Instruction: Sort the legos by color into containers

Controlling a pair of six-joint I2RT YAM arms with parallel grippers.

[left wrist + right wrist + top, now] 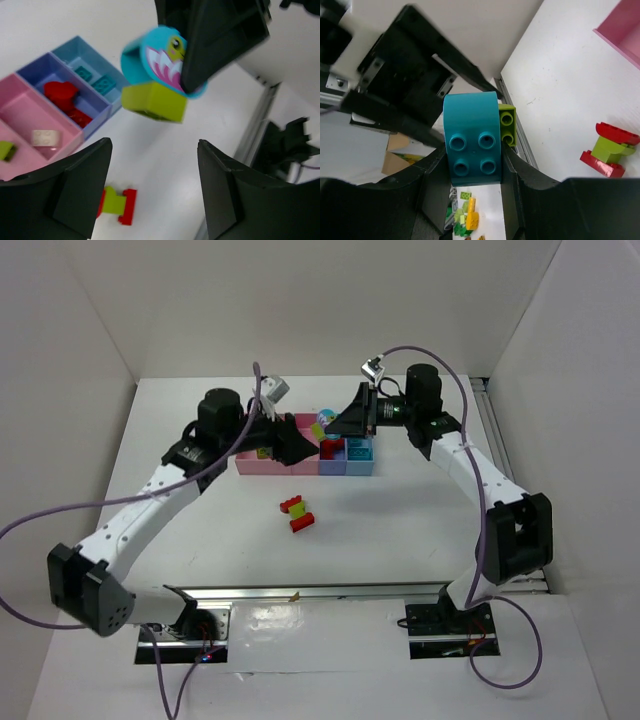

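I should move my right gripper down next, turned downward, and to the right in the top view and let go, because the light blue bin (360,454) is below it on that side.
My right gripper (338,426) (472,156) is shut on a teal round-topped brick (471,142) (150,57) with a yellow-green brick (506,125) (153,101) stuck to it, held in the air above the bins (348,469). My left gripper (296,446) (153,146) is open and empty, facing that held piece. The light blue bin (75,50) holds teal bricks (95,80), the dark blue bin (40,70) red bricks (62,95), one pink bin (25,112) a whitish brick (46,138), the other pink bin a yellow-green brick (5,150).
A joined red and yellow-green piece (297,514) (118,205) (608,150) lies on the table in front of the bins. White walls enclose the table on three sides. A metal rail (255,130) runs along the right edge.
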